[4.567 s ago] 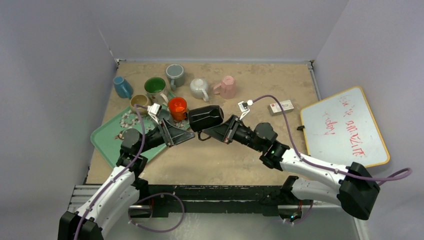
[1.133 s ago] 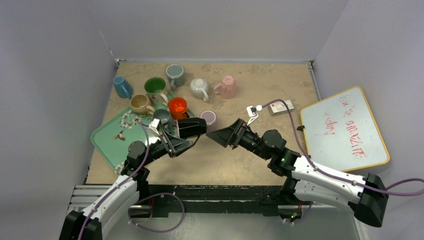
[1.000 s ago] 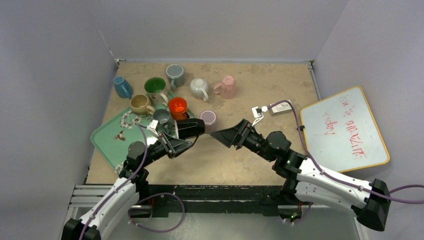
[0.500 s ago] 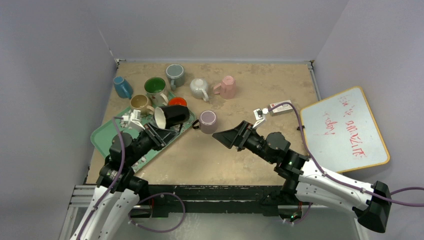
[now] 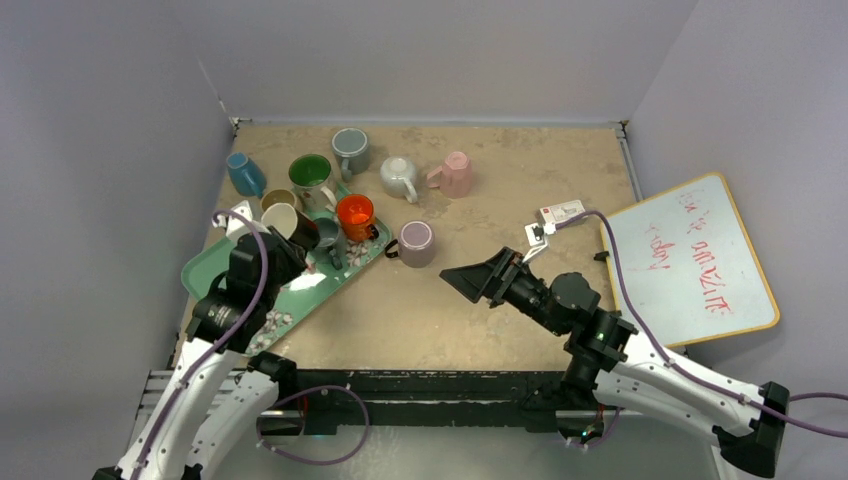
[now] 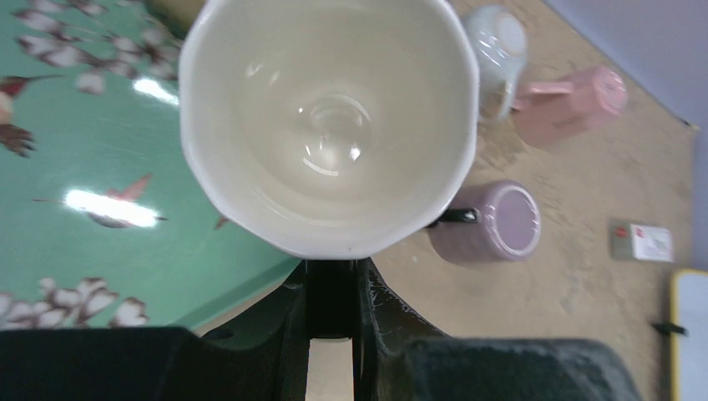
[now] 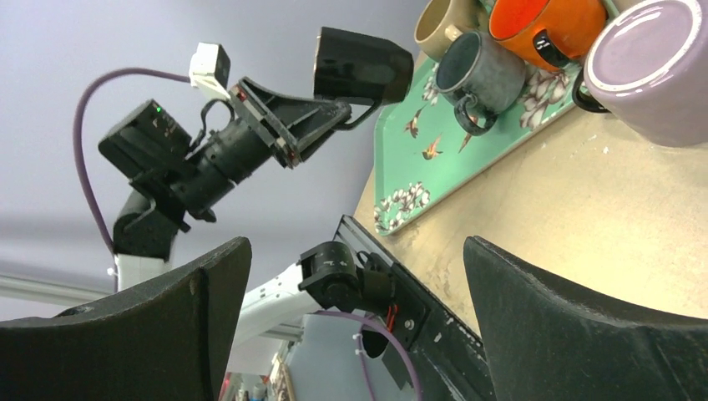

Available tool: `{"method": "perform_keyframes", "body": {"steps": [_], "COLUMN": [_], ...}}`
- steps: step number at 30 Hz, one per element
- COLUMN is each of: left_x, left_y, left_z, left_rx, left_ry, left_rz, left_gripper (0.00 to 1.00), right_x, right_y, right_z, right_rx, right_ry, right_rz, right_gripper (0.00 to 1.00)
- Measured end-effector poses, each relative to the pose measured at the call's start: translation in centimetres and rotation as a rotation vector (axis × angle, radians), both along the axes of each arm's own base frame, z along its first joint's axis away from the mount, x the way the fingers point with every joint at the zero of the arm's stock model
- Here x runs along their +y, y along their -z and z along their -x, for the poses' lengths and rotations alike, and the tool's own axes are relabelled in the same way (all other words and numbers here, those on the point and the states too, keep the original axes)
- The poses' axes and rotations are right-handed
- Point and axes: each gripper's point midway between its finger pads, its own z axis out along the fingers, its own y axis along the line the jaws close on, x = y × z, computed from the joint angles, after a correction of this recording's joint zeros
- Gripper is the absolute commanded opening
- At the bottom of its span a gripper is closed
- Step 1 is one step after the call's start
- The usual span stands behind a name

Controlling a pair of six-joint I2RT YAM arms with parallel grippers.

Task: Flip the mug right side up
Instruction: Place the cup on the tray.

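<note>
My left gripper holds the tilted mug. It will next swing to the left in the top view and down onto the tray (image 5: pixel 215 270) beside the beige mug, to set the tilted mug level and let it go.
The mug (image 5: pixel 292 224) is black outside and cream inside. It hangs tilted in the air over the green tray (image 5: pixel 215 270), and its open mouth shows from above. My left gripper (image 5: pixel 288 248) is shut on its black handle. In the left wrist view the mug's mouth (image 6: pixel 330 125) faces the camera, with the gripper (image 6: pixel 331 284) pinching the handle just below the rim. The right wrist view shows the mug (image 7: pixel 363 65) raised on its side in the left gripper (image 7: pixel 330 113). My right gripper (image 5: pixel 475 280) stands open and empty over the bare table, well right of the mug.
A purple mug (image 5: pixel 416 243) sits upside down beside the tray's right corner. An orange mug (image 5: pixel 354 213) and a grey mug (image 5: pixel 328 235) stand on the tray. Several more mugs line the back. A small box (image 5: pixel 562 211) and a whiteboard (image 5: pixel 690 260) lie to the right.
My left arm has swung left and back, carrying the mug from the table's middle to above the tray and turning its mouth upward. The right arm has drawn back to the right.
</note>
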Motion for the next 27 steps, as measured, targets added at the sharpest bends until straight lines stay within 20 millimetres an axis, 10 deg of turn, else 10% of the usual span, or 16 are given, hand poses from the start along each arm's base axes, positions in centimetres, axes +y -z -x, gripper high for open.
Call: {"method": "perform_keyframes", "body": {"steps": [27], "left_x": [12.4], "left_y": [0.5], "left_z": [-2.8], "left_rx": [0.024], "left_ry": [-0.634], "left_rz": [-0.360], "left_gripper": [0.00], "right_x": [-3.8], "right_y": [1.8], "right_z": [1.3], "right_rx": [-0.008], "right_ry": [0.049], "right_rz": [0.095], "right_gripper": [0.99]}}
